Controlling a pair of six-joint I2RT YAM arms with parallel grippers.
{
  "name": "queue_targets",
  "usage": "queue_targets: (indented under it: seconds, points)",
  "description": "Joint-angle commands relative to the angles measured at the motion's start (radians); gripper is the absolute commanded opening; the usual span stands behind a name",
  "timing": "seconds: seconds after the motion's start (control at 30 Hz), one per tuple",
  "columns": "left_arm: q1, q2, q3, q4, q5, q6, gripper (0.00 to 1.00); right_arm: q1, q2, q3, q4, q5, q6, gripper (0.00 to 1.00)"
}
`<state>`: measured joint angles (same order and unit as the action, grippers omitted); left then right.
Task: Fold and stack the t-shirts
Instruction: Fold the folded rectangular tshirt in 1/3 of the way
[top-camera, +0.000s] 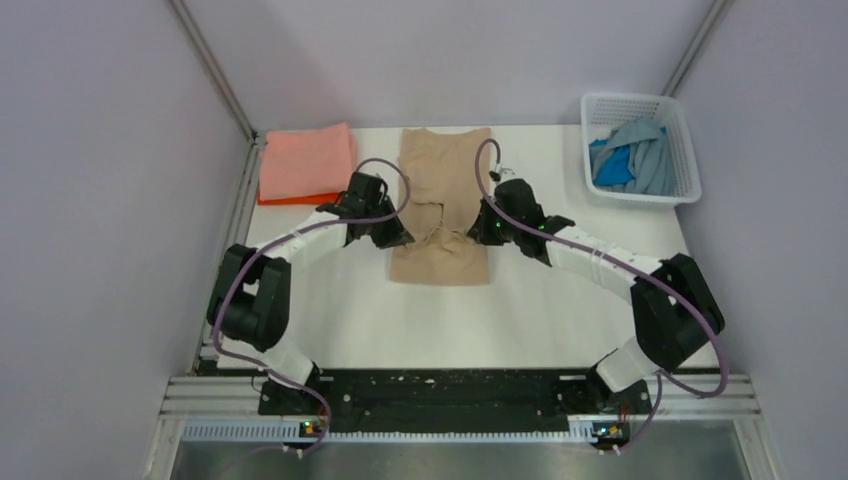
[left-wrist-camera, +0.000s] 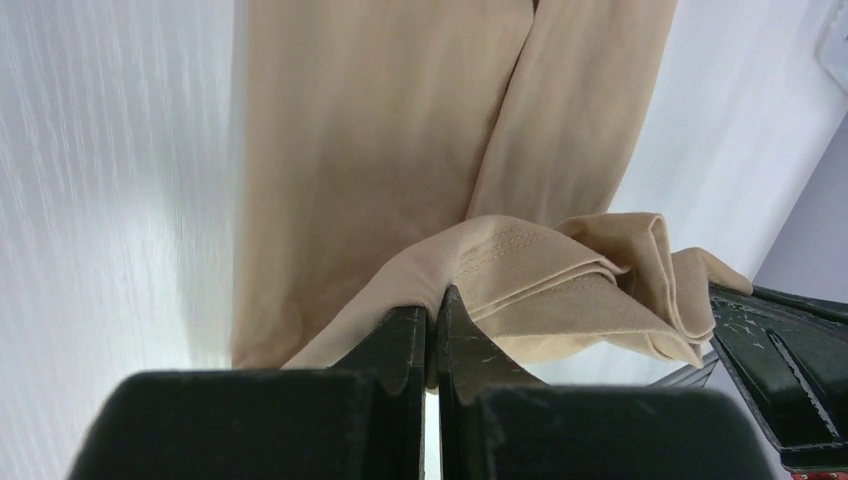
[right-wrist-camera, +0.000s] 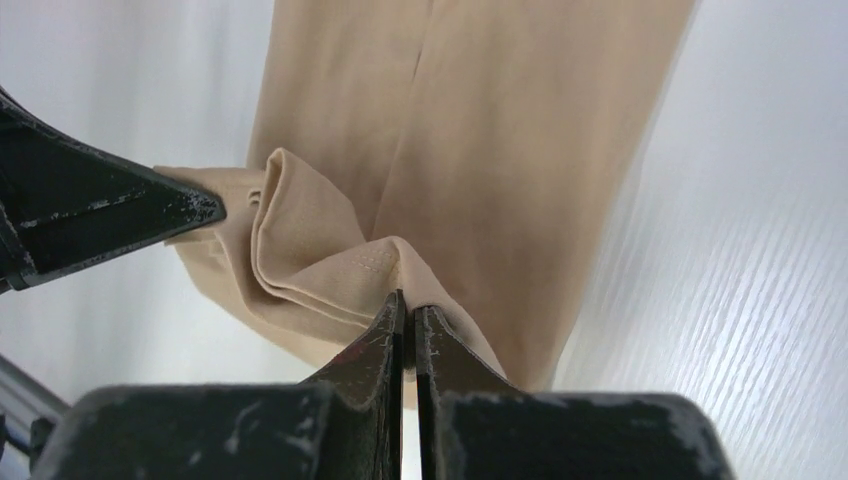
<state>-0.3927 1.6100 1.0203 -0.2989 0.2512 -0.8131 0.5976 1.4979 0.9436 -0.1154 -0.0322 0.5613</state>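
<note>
The left gripper carries the t-shirt's hem outward next and lowers it onto the tan t-shirt's flat middle (top-camera: 421, 193) (left-wrist-camera: 380, 115) to release it, as the t-shirt's near end hangs half-folded.
The tan t-shirt (top-camera: 440, 170) lies lengthwise in the table's middle, its near end lifted and bunched. My left gripper (top-camera: 398, 236) is shut on its hem at the left; in the left wrist view the gripper (left-wrist-camera: 434, 300) pinches a fold of the tan t-shirt (left-wrist-camera: 370, 130). My right gripper (top-camera: 482, 232) is shut on the hem at the right; in the right wrist view the gripper (right-wrist-camera: 407, 305) pinches the tan t-shirt (right-wrist-camera: 500, 130). A folded salmon pink t-shirt (top-camera: 305, 160) lies on an orange t-shirt (top-camera: 290, 200) at the back left. Blue and light blue-grey t-shirts (top-camera: 632, 158) fill the basket.
The white lattice basket (top-camera: 640, 108) stands at the back right corner. A metal frame rail (top-camera: 240, 200) runs along the table's left edge. White tabletop (top-camera: 440, 320) lies between the shirt and the arm bases.
</note>
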Motion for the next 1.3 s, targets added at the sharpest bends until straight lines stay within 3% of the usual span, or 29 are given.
queue_targets:
  seconds: [0.0, 0.43, 0.67, 0.8, 0.83, 0.97, 1.0, 1.03, 1.07, 1.17, 1.27]
  points:
    - [0.029, 0.08, 0.144, -0.031, 0.029, 0.065, 0.0, -0.058, 0.086, 0.113, 0.051, -0.021, -0.076, 0.0]
    - [0.074, 0.298, 0.375, -0.08, 0.019, 0.139, 0.0, -0.168, 0.29, 0.231, 0.129, -0.08, -0.115, 0.0]
    - [0.094, 0.41, 0.442, -0.024, 0.052, 0.099, 0.0, -0.198, 0.4, 0.269, 0.195, -0.077, -0.111, 0.0]
    - [0.124, 0.446, 0.482, -0.032, 0.067, 0.083, 0.08, -0.214, 0.449, 0.32, 0.195, -0.062, -0.114, 0.1]
    - [0.13, 0.447, 0.489, -0.032, 0.061, 0.082, 0.13, -0.217, 0.457, 0.336, 0.186, -0.061, -0.12, 0.15]
    - [0.148, 0.425, 0.512, -0.044, 0.043, 0.076, 0.51, -0.219, 0.455, 0.4, 0.106, -0.038, -0.16, 0.55]
    - [0.15, 0.413, 0.512, -0.041, 0.049, 0.078, 0.65, -0.219, 0.442, 0.402, 0.088, -0.03, -0.169, 0.61]
    - [0.151, 0.4, 0.512, -0.04, 0.054, 0.081, 0.86, -0.218, 0.423, 0.398, 0.083, -0.021, -0.172, 0.69]
    - [0.151, 0.385, 0.51, -0.041, 0.057, 0.083, 0.97, -0.218, 0.4, 0.386, 0.083, -0.015, -0.176, 0.75]
    - [0.151, 0.323, 0.478, -0.065, 0.045, 0.093, 0.99, -0.219, 0.304, 0.308, 0.106, -0.025, -0.181, 0.98]
    - [0.15, 0.232, 0.371, -0.05, 0.032, 0.096, 0.99, -0.218, 0.184, 0.186, 0.178, -0.1, -0.179, 0.99]
